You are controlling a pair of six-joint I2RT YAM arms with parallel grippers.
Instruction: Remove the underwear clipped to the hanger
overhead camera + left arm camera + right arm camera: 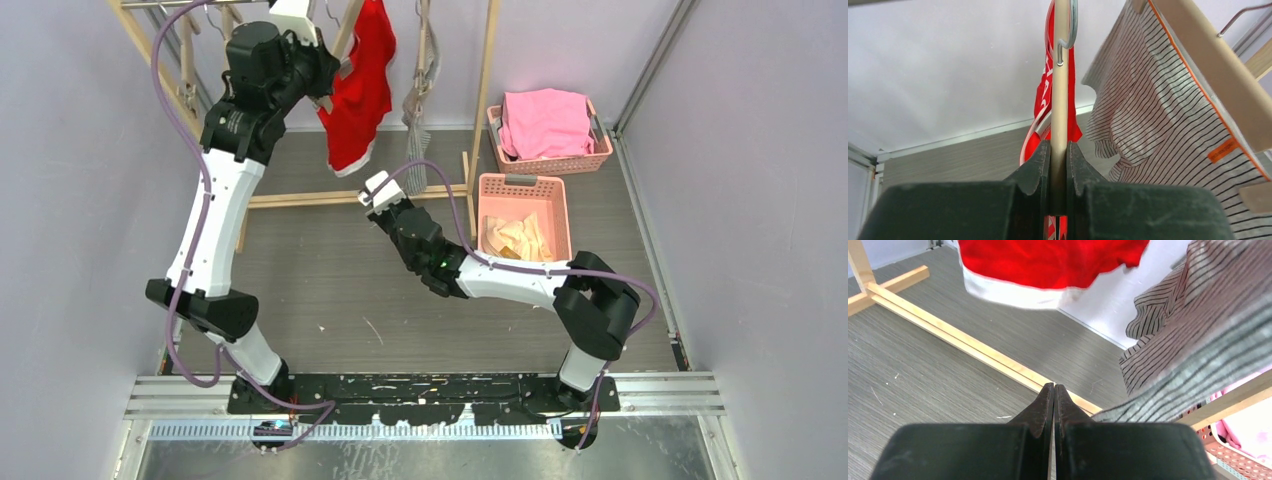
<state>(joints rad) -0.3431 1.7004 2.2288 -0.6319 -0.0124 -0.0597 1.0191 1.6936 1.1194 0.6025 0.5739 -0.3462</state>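
Note:
I should move my right gripper slightly to the right in the top view, toward the near pink basket [524, 186], and open its empty fingers.
Red underwear [362, 90] with white trim hangs from a wooden hanger [1060, 90] on the rack. My left gripper [1059, 150] is raised to it and shut on the hanger's bar, the red cloth [1045, 95] just behind. Striped underwear [1148, 110] hangs to the right on a second hanger [1208, 60]. My right gripper [1054, 390] is shut and empty, low over the floor, below and left of the striped piece [1193, 340]. A cream piece [517, 237] lies in the near pink basket [524, 186].
The wooden rack's base rail [948, 335] crosses the floor ahead of the right gripper. A second pink basket [590, 160] at the back right holds a pink cloth [545, 122]. White walls close in both sides.

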